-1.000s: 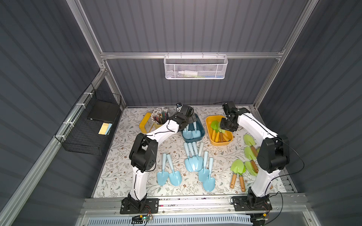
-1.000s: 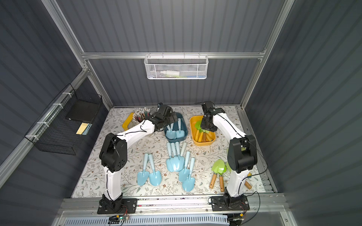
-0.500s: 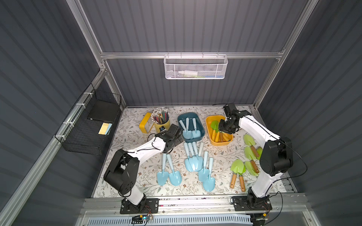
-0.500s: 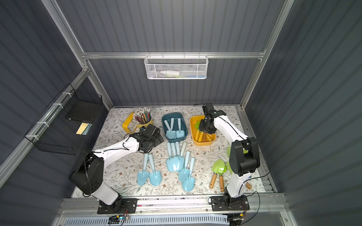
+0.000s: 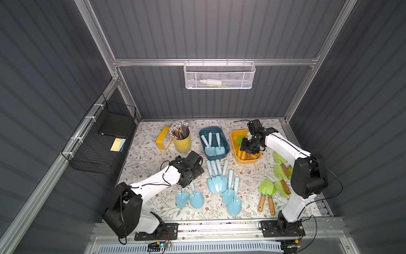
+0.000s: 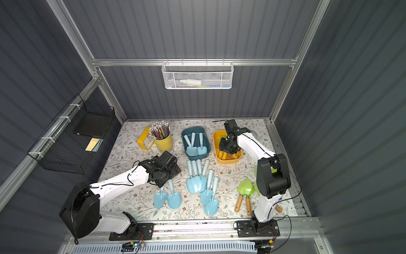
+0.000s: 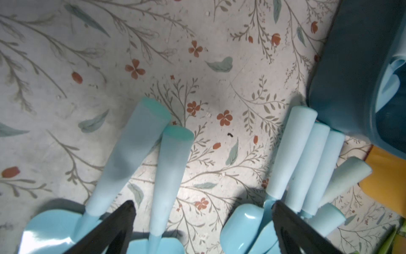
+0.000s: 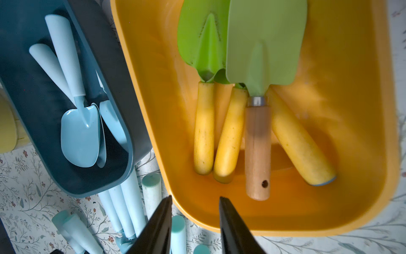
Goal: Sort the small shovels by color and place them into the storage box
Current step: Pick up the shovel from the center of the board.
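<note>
My left gripper needs to go down next onto the pair's handle nearer the fan (image 5: 192, 186) (image 7: 165, 192) of shovels, because that handle already runs between the wide-open fingers.
Several pale-blue shovels lie on the floral table: a pair (image 5: 189, 198), a fan of them (image 5: 217, 178) and two more (image 5: 231, 198). More blue ones lie in the dark-blue storage box (image 5: 201, 140). My left gripper (image 7: 203, 207) hovers low over the pair's handles, open wide, with one handle (image 7: 170, 176) between its fingers but not gripped. Green-bladed shovels (image 8: 259, 72) with yellow and wooden handles lie in the yellow storage box (image 8: 153, 88). My right gripper (image 8: 195, 199) hangs over that box's near rim, open a little and holding nothing. More green shovels (image 5: 267, 191) lie at the right.
A yellow cup of pencils (image 5: 181, 140) and a yellow frame (image 5: 162, 138) stand at the back left. A black wire basket (image 5: 103, 140) hangs on the left wall. A white mesh basket (image 5: 219, 74) hangs on the back wall. The right arm's elbow (image 5: 307, 176) hides some green shovels.
The left arm has swung from over the blue box back toward the front, down over the loose blue pair. The right gripper has drifted slightly toward the yellow box's near end.
</note>
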Tool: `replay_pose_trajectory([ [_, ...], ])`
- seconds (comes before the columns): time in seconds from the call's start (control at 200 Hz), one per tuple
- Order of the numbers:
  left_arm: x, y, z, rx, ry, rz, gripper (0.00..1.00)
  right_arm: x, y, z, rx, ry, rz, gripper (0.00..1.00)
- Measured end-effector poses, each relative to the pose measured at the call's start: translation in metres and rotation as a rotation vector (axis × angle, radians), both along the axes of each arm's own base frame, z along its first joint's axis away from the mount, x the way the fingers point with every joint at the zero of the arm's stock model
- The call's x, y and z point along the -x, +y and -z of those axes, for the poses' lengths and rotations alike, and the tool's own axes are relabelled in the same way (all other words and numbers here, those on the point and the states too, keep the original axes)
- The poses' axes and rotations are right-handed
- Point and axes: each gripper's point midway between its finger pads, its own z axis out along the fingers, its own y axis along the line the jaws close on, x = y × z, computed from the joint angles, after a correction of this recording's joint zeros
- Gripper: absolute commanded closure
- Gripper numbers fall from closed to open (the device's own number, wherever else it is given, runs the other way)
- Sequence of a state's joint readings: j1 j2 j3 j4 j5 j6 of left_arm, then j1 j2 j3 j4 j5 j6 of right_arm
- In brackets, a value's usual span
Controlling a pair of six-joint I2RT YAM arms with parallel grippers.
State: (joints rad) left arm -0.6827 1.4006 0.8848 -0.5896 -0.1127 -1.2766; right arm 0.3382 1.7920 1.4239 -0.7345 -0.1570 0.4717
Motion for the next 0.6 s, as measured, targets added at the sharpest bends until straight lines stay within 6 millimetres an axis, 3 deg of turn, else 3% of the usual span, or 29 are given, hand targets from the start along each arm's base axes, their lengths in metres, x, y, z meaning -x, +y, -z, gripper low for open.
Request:
replay_pose_trajectory([
  [0.3,0.046,-0.016,0.032,0.021,0.117,0.052,0.01,0.001,0.005,0.0,-0.03,0.003,-0.009,0.62],
  [0.45,0.049,-0.015,0.051,0.003,0.143,0.052,0.01,0.001,0.007,-0.001,-0.038,0.005,-0.009,0.62],
  [0.6,0.039,-0.022,0.05,0.016,0.104,0.063,0.08,0.002,0.006,-0.006,-0.041,-0.01,-0.008,0.62],
])
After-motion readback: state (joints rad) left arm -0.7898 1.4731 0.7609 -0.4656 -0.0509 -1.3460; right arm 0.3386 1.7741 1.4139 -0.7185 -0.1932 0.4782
